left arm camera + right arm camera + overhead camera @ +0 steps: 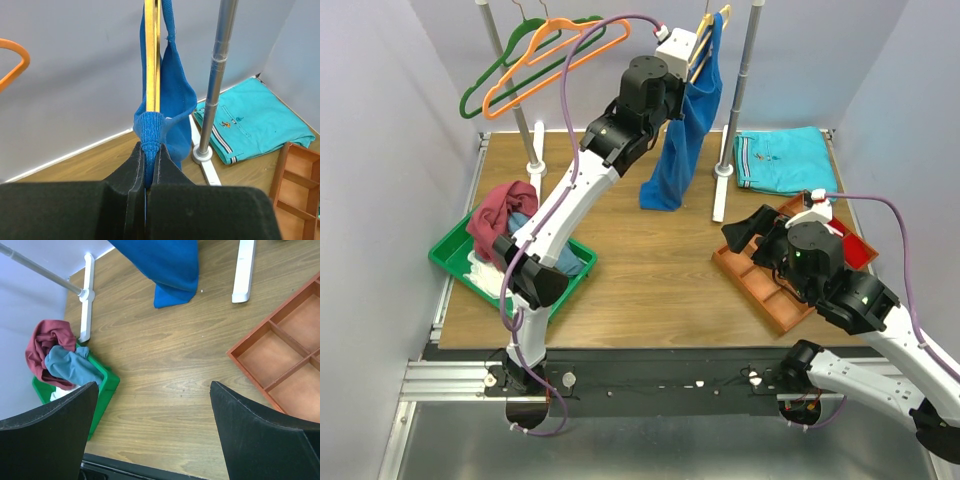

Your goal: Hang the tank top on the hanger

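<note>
The bunched blue strap (691, 84) (151, 131) already loops around the yellow hanger, so my left gripper should next stay raised at the hanger and open to let go of the strap.
The royal blue tank top (685, 130) hangs from the yellow hanger (708, 35) at the back rail, its hem touching the table. My left gripper (695, 65) is raised to the hanger and shut on a bunched blue strap (150, 132). In the left wrist view the yellow hanger (152, 55) rises straight above the jaws with the strap looped round it. My right gripper (760, 232) is open and empty, high above the table beside the orange tray. In the right wrist view its fingers (250, 425) stand wide apart, and the tank top's hem (170, 270) shows at the top.
An orange hanger (550, 60) and a green hanger (510, 70) hang at back left. A green bin (455, 258) holds a maroon cloth (500, 215) and other cloths. A folded turquoise garment (780, 160) lies at back right. An orange divided tray (760, 285) sits at right. Rail posts (735, 110) stand behind.
</note>
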### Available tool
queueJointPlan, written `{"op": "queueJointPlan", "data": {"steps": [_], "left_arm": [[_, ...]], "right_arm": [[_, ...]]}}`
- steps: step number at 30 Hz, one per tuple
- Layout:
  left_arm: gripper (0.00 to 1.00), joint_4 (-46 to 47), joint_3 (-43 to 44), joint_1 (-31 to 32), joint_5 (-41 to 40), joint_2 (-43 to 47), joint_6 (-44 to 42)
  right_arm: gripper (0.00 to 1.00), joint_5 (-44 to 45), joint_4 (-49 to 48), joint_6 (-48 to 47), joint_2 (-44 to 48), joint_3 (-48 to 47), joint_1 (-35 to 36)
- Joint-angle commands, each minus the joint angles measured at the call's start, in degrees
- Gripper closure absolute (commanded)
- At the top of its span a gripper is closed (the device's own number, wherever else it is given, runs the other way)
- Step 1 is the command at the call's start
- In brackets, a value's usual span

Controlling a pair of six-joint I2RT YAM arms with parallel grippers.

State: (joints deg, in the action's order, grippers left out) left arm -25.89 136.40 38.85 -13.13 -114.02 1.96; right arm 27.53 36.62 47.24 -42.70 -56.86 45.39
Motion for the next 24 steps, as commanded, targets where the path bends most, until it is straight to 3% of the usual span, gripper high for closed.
{"op": "queueJointPlan", "data": {"steps": [1, 19, 22, 24], "left_arm": [[1.0, 6.0, 2.7, -0.3, 2.1, -0.3, 0.0], [1.0, 7.9, 1.9, -2.6, 4.6, -3.4, 3.4], [0.92, 8.0, 1.6, -2.6, 4.9, -3.1, 3.8], [0.79, 8.5, 0.9, -2.6, 4.9, -2.2, 3.8]], "right_arm": [[0.01, -0.5, 1.1, 1.4, -0.1, 1.2, 0.2], [0.01, -1.2, 0.8, 2.4, -0.3, 2.5, 0.3], [0.01, -1.5, 0.5, 2.2, -0.4, 2.7, 0.2], [0.01, -1.6, 0.4, 1.9, -0.5, 2.8, 0.2]]}}
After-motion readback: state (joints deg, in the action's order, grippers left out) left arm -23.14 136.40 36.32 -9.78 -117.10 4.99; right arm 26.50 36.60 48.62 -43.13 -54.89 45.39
